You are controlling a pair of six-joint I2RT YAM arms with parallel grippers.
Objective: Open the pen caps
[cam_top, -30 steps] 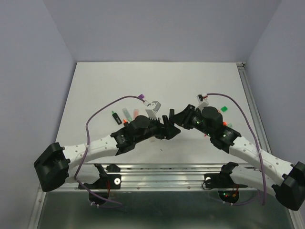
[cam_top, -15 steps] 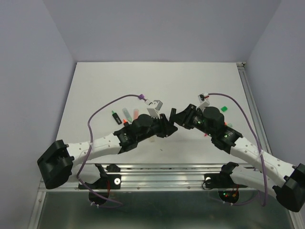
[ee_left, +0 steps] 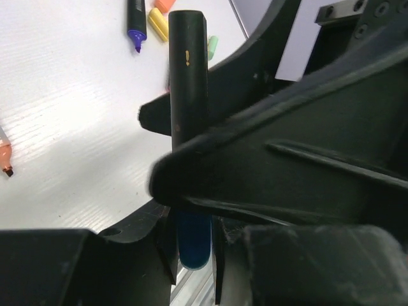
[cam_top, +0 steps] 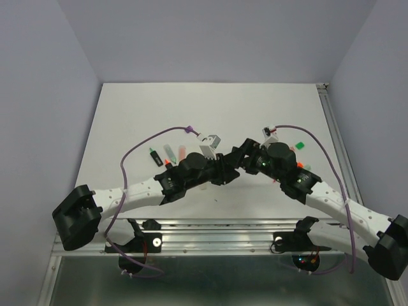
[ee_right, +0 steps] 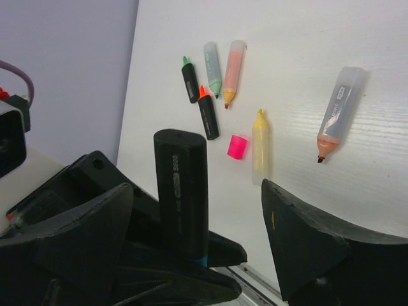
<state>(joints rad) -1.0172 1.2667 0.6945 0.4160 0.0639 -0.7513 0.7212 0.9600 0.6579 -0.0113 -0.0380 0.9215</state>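
The left gripper should next lower the blue cap [ee_left: 193,245] onto the bare tabletop by the pink cap, which is below and to the gripper's left in the top view, and let it go.
A black highlighter [ee_left: 187,76] stands upright in the air between both grippers. Its blue pen cap [ee_left: 193,245] points down, and my left gripper [ee_left: 194,255] is shut on that cap. In the right wrist view the same black highlighter [ee_right: 182,191] rises between the spread fingers of my right gripper [ee_right: 194,210], which is open and not touching it. Only a thin blue strip of the cap [ee_right: 201,260] shows there. From above, the left gripper [cam_top: 224,167] and right gripper [cam_top: 238,157] meet over the table's middle front.
Uncapped highlighters lie on the white table: green-tipped black [ee_right: 190,81], orange-tipped black [ee_right: 207,115], mint [ee_right: 212,69], pastel orange [ee_right: 233,64], yellow [ee_right: 260,150], clear orange [ee_right: 338,111]. A loose pink cap [ee_right: 238,146] lies beside them, a green cap [cam_top: 299,146] far right.
My left gripper has shut on the blue cap. My right gripper has let go of the black body and spread wide. Both wrists shifted slightly together.
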